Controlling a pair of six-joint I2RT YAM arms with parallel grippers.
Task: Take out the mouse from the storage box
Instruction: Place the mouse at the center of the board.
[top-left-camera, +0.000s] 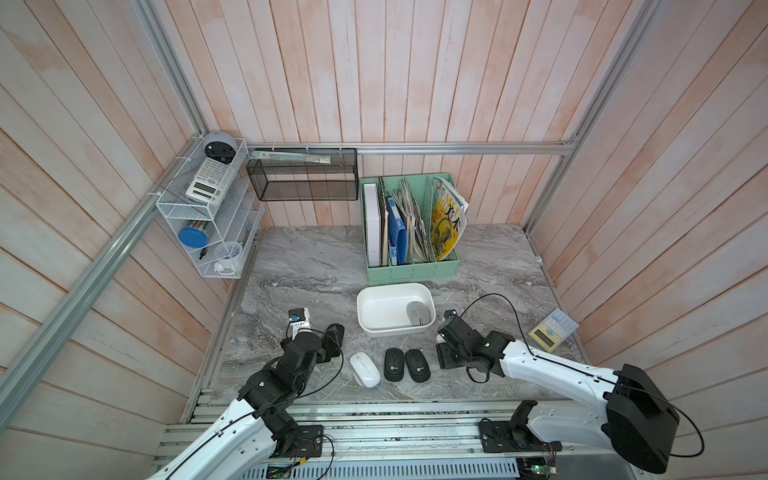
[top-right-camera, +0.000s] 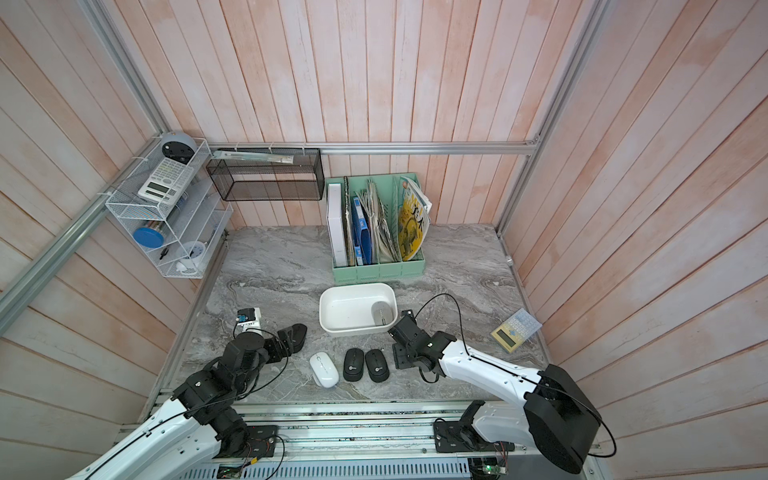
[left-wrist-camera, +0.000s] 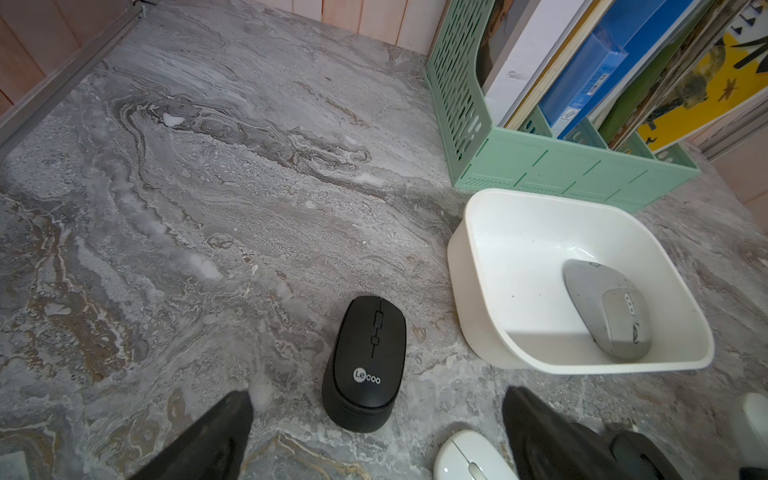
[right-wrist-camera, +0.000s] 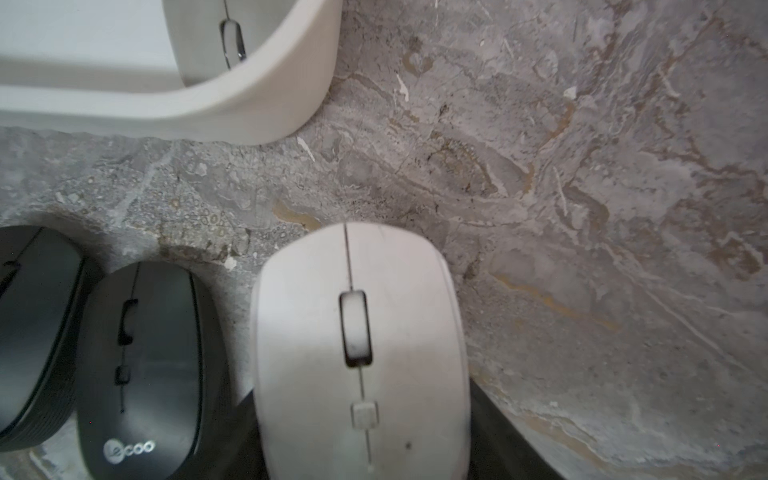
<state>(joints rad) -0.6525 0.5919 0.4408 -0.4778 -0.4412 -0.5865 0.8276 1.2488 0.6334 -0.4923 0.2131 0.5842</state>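
Observation:
The white mouse is still above the bare tabletop beside the nearer black mouse, so next I should lower my right gripper onto that spot and let go of the white mouse.
The white storage box stands mid-table with one grey mouse lying in its right end. My right gripper is just outside the box's front right corner, shut on a pale white mouse, low beside the black mice. In front of the box lie a white mouse and two black mice. My left gripper is open and holds nothing, left of the row.
A mint-green file organizer full of books stands behind the box. A yellow calculator lies by the right wall. A black mesh basket and a white wire rack hang at the back left.

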